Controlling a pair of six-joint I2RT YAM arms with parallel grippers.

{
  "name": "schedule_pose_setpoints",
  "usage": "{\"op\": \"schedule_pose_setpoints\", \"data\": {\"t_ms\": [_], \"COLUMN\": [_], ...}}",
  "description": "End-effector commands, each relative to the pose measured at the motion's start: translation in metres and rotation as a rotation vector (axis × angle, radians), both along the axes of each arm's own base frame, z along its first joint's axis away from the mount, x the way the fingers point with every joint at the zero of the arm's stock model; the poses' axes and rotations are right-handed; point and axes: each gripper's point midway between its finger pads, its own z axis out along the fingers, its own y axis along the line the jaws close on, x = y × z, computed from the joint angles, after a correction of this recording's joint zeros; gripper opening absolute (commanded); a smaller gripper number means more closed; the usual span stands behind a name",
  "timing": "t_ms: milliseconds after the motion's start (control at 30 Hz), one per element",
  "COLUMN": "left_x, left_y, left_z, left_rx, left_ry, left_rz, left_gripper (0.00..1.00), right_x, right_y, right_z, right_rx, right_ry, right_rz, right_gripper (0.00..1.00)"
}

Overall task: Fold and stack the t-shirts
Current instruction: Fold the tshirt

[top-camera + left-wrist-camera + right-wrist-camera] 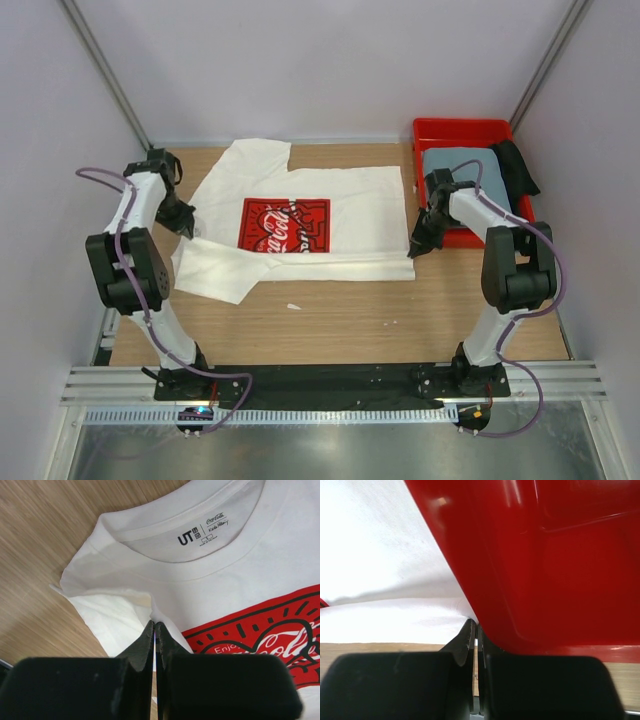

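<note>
The white t-shirt's near edge lies doubled over, so my right gripper draws a little outward next, then releases that edge atop the white t-shirt's side by the bin (451, 587).
The large white t-shirt (340, 200) with its red square Coca-Cola print lies spread across the table, collar to the left, its near edge doubled over in a long band. My left gripper (188, 226) sits at the shirt's left side below the collar. In the left wrist view it (154, 624) is shut, with a raised ridge of the white t-shirt (225, 570) pinched at its tips. My right gripper (416, 247) is at the shirt's right corner beside the bin, shut (474, 623) on the edge of the white t-shirt (380, 555). The grey-blue t-shirt (462, 172) lies in the bin.
The red plastic bin (462, 130) stands at the back right, its wall (545, 555) close against my right gripper. A black cloth (515, 165) hangs over its right side. Bare wooden tabletop (340, 320) runs along the near side. White walls close in the table.
</note>
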Motion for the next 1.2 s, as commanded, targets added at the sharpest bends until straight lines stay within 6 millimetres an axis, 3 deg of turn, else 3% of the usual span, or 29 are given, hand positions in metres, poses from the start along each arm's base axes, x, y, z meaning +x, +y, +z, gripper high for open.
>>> {"op": "schedule_pose_setpoints", "data": {"t_ms": [0, 300, 533, 1167], "left_x": [0.01, 0.023, 0.03, 0.034], "left_y": [-0.002, 0.0, -0.002, 0.0], "left_z": [0.0, 0.002, -0.008, -0.021], "left_rx": [-0.003, 0.002, -0.016, -0.014], "left_ry": [-0.011, -0.028, -0.015, 0.015], "left_rz": [-0.027, -0.033, -0.039, -0.05], "left_gripper": [0.0, 0.0, 0.0, 0.0], "right_x": [0.027, 0.038, 0.039, 0.044], "right_y": [-0.016, -0.024, -0.025, -0.026], "right_z": [0.008, 0.007, 0.006, -0.002], "right_rx": [-0.074, -0.124, -0.132, -0.18], "right_ry": [-0.096, -0.105, -0.1, -0.104], "right_rz": [-0.021, -0.017, -0.015, -0.002], "right_gripper": [0.01, 0.01, 0.01, 0.01]}}
